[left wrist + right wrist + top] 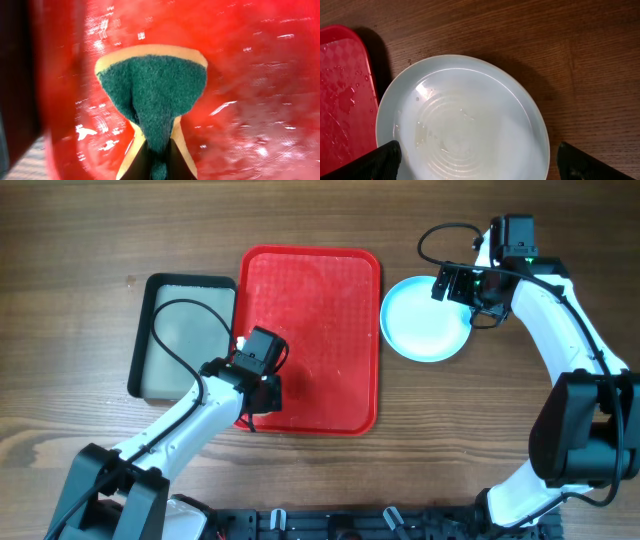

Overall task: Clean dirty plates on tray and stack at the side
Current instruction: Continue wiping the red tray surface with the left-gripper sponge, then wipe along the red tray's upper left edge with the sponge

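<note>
The red tray's side by the grey tray (122,30) is empty of plates, so my left gripper will carry the sponge (152,92) outward next and release it there.
The red tray (320,300) lies in the middle of the table, wet, with no plate on it. My left gripper (264,390) hangs over its near left corner, shut on a green and yellow sponge (152,92) that sticks out ahead of the gripper (159,162) above the tray (260,75). A pale plate (425,320) with a light blue rim rests on the wood just right of the tray. My right gripper (456,288) hovers over its far right edge. Seen from the right wrist, the gripper (480,167) is open wide above the wet plate (465,115); I cannot tell whether other plates lie under it.
A dark grey metal tray (140,340) sits left of the red tray, touching its edge. The red tray's rim (342,75) shows just left of the plate in the right wrist view. Bare wood surrounds the plate on the right.
</note>
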